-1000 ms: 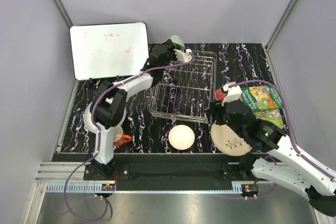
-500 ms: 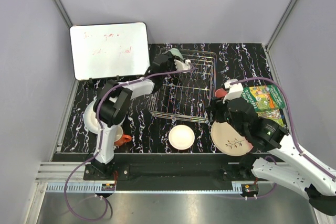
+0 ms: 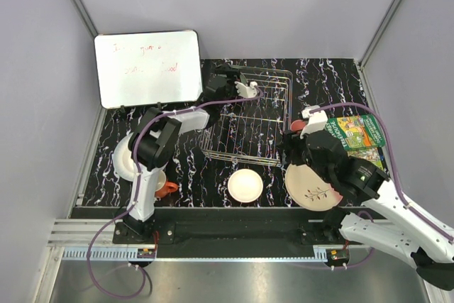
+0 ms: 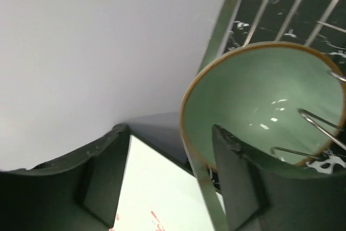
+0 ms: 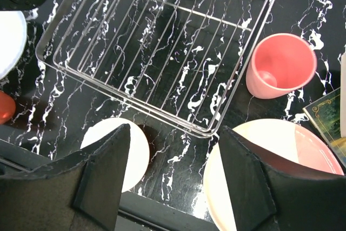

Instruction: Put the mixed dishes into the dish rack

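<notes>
The bare table at the cream bowl's plate-side rim (image 3: 262,184) (image 5: 147,152) leaves room for a finger, so my right gripper should move down and left in the top view onto that rim next.
The mint green bowl (image 4: 265,101) rests tilted against the wires of the dish rack (image 3: 248,122) at its back left corner. My left gripper (image 4: 170,131) is open there: one finger sits inside the bowl, the other stands well clear of the rim. My right gripper (image 5: 175,155) is open and holds nothing, above the table between the cream bowl (image 5: 138,150) and the pink-and-cream plate (image 5: 281,139). The small pink cup (image 5: 281,66) stands beside the rack's right side. A white plate (image 3: 122,157) and an orange mug (image 3: 167,189) lie at the front left.
A whiteboard (image 3: 147,67) leans at the back left, close to my left gripper. A green book (image 3: 358,140) lies at the right, beyond the pink cup. Grey walls close in the table on three sides.
My left gripper came down with the mint green bowl into the rack's back left corner and then opened. My right gripper's fingers spread slightly wider; that arm barely moved.
</notes>
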